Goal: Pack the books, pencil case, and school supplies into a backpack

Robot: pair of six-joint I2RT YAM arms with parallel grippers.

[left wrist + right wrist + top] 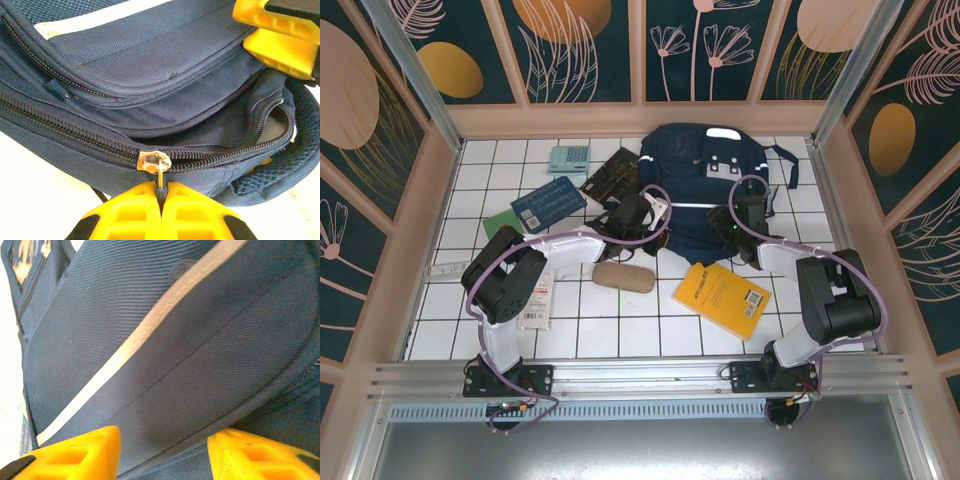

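My left gripper carries the zipper pull outward along the closed zip teeth (pixel 65 127) by the black book next, since that part of the zip is still shut.
The navy backpack (pixel 705 185) lies at the back centre of the tiled table. My left gripper (pixel 161 194) is shut on the dark zipper pull (pixel 160 182) under the metal slider (pixel 152 161). Right of the slider the main zip gapes open. My right gripper (pixel 165 460) stands open against the backpack's front panel (pixel 165 340), with fabric lying between its yellow fingers (pixel 75 455). The yellow book (pixel 722 297) and tan pencil case (pixel 624 277) lie in front of the bag. The blue book (pixel 548 203), black book (pixel 612 175), green book (pixel 500 222), calculator (pixel 568 158) and white packet (pixel 537 300) lie to the left.
Wooden walls (pixel 430 200) close in the table on three sides. A metal rail (pixel 640 375) carrying both arm bases runs along the near edge. Bare tiles (pixel 620 330) lie between the pencil case and the rail.
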